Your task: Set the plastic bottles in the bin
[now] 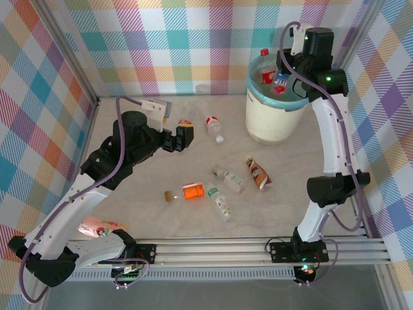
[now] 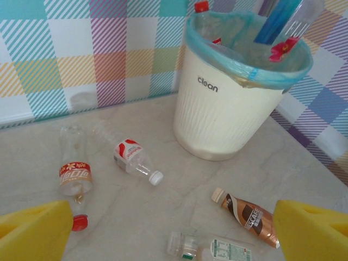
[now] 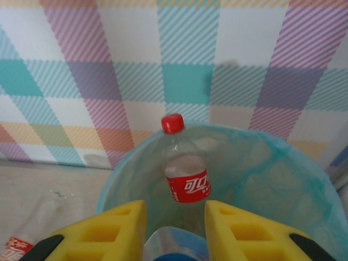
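I should move my right gripper down next, past the leaning cola bottle into the blue liner [image 1: 279, 97] [image 3: 239, 201], and let go, because the clear bottle is already hanging above the bin's opening.
The cream bin [image 1: 274, 119] with a blue liner stands at the back right. My right gripper [image 1: 282, 76] hangs over its mouth, shut on a clear bottle with a blue label [image 3: 176, 244], whose blue cap points up. A red-labelled cola bottle [image 3: 186, 174] leans inside the bin [image 3: 125, 168]. My left gripper [image 1: 179, 137] is open above the table's left half, nothing between its yellow fingers [image 2: 35, 228]. Just beside it lies an orange-labelled, red-capped bottle [image 2: 75, 176]. More bottles lie loose: white-capped [image 2: 130, 155], brown coffee [image 2: 250, 215] and green-labelled [image 2: 217, 249].
An orange-labelled bottle [image 1: 191, 191] and another clear one [image 1: 221, 202] lie mid-table, near the front. A pink bottle [image 1: 97, 227] sits by the left arm's base. Plaid walls close the back and sides; a metal rail [image 1: 226, 248] runs along the front.
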Action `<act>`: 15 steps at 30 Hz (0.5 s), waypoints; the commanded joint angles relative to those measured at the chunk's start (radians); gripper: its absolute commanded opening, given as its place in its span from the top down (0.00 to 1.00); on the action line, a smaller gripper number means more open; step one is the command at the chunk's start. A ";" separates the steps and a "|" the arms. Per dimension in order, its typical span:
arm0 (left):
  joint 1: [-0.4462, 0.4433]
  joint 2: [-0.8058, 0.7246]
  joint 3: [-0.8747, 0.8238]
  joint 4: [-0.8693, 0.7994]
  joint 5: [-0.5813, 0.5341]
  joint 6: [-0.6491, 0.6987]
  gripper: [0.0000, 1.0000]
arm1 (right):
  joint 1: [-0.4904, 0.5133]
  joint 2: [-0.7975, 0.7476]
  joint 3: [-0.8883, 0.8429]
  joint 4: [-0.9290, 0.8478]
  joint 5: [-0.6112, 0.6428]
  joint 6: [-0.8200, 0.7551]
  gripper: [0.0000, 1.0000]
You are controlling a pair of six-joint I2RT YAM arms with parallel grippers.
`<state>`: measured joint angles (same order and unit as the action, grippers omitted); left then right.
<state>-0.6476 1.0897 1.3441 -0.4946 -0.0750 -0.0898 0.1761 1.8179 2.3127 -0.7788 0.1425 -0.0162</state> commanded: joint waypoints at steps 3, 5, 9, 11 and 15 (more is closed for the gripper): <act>-0.007 0.010 -0.022 0.000 -0.038 -0.019 0.05 | 0.048 0.010 -0.081 0.076 0.135 -0.049 0.92; -0.007 0.011 -0.031 -0.001 -0.041 -0.022 0.05 | 0.067 -0.001 -0.117 0.113 0.167 -0.071 0.91; -0.006 0.017 -0.041 -0.003 -0.044 -0.031 0.05 | 0.113 0.010 -0.124 0.115 0.242 -0.135 0.87; -0.006 0.022 -0.044 -0.002 -0.043 -0.037 0.05 | 0.138 0.014 -0.126 0.106 0.248 -0.133 0.86; -0.006 0.030 -0.045 0.000 -0.041 -0.041 0.05 | 0.161 0.034 -0.126 0.087 0.244 -0.091 0.86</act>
<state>-0.6476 1.1156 1.3117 -0.4976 -0.0998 -0.1158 0.3233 1.8385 2.1761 -0.7055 0.3546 -0.1169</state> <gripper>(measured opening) 0.949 0.318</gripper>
